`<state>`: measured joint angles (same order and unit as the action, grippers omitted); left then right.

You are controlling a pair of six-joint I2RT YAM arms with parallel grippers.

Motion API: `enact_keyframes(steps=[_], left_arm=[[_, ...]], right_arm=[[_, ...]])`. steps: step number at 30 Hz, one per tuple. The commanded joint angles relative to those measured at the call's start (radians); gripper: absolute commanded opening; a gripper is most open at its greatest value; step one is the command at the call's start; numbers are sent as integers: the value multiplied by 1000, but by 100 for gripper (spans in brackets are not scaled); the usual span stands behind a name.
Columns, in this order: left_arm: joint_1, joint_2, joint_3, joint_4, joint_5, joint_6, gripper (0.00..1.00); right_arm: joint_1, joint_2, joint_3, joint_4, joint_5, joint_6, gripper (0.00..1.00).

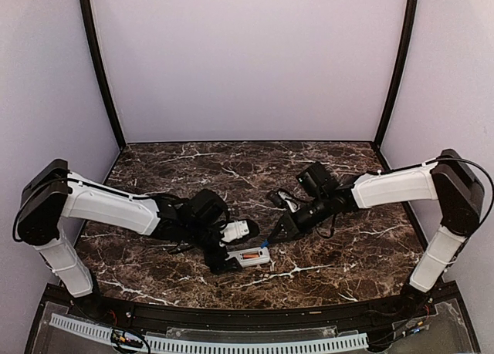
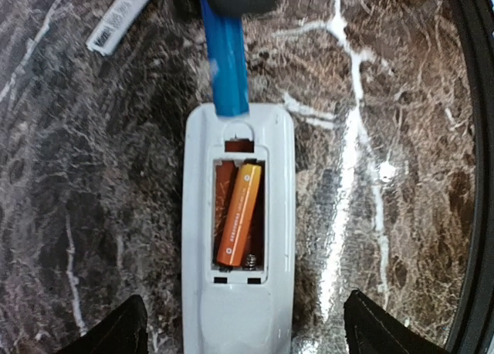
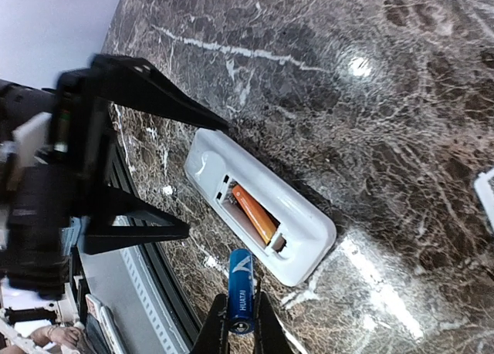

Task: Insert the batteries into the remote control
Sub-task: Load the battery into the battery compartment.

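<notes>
I should next move my right gripper down and to the left in the top view, toward the compartment's bare spring corner [image 3: 230,205], and let go of the blue battery [image 3: 241,284], because that spot is empty.
The white remote control [image 2: 239,315] lies back up on the marble, its compartment open; it also shows in the top view [image 1: 258,259] and the right wrist view [image 3: 305,219]. The orange battery [image 2: 239,214] lies slanted inside the compartment. My left gripper [image 2: 243,335] is open, one finger on each side of the remote's near end, apart from it. My right gripper [image 3: 241,327] is shut on the blue battery [image 3: 241,284], which it holds tilted at the remote's far end [image 2: 228,69].
The small flat white cover piece [image 2: 121,16] lies on the marble beyond the remote, to the left. The table's black front rim [image 2: 471,177] runs close along the remote's right side. Both arms meet near the front middle of the table [image 1: 324,277].
</notes>
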<state>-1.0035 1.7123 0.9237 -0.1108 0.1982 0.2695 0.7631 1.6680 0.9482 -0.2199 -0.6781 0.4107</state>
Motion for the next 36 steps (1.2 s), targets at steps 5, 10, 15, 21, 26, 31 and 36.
enact_keyframes(steps=[5, 10, 15, 21, 26, 31, 36], left_arm=[[27, -177, -23, 61, -4, -51, 88], [115, -169, -58, 86, -25, -184, 85], [140, -191, -114, 153, -103, -262, 84], [147, -175, -124, 171, -122, -264, 84], [148, -164, -121, 163, -125, -251, 84], [149, -164, -123, 160, -117, -231, 83], [148, -171, -129, 169, -117, -229, 83]], right_arm=[[56, 100, 128, -59, 5, -107, 0], [82, 147, 158, -88, 4, -135, 0], [104, 179, 180, -124, 12, -168, 0], [107, 211, 201, -130, 27, -178, 0], [107, 225, 220, -158, 44, -196, 0], [106, 210, 239, -149, -13, -198, 0], [107, 206, 257, -139, -15, -195, 0]])
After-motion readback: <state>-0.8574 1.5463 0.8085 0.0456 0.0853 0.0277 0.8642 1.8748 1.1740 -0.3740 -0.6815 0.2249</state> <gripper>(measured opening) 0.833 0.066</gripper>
